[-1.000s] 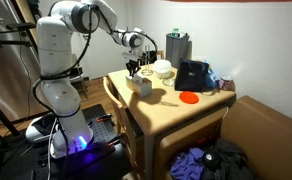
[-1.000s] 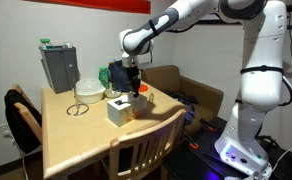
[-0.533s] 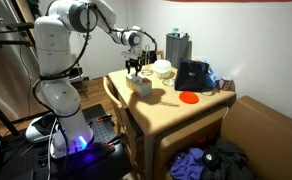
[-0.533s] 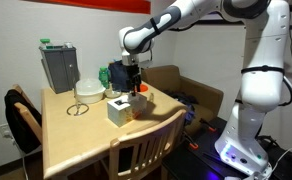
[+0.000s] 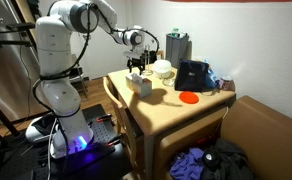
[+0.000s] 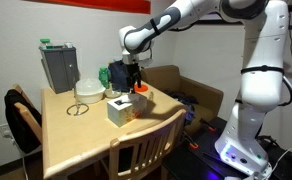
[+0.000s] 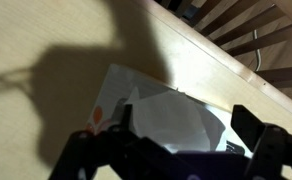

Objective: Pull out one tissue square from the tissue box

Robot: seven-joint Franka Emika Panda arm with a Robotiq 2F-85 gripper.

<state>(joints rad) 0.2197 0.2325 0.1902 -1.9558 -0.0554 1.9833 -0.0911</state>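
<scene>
I will next lower my spread fingers down and slightly outward around the white tissue, which stands up between them below my gripper, and close on its upright part.
The tissue box stands on the wooden table near its edge; in an exterior view it is a pale cube. My gripper hangs just above it, also visible from the opposite side. In the wrist view the gripper is open, its dark fingers spread wide on either side of a white tissue that stands up out of the box. The fingers do not touch the tissue.
On the table are a red lid, a black bag, a white bowl and a grey container. A wire ring lies by the box. A wooden chair stands at the table's front edge.
The jaws have gone from nearly shut to wide open, letting go of the tissue. The gripper has lifted slightly above the box.
</scene>
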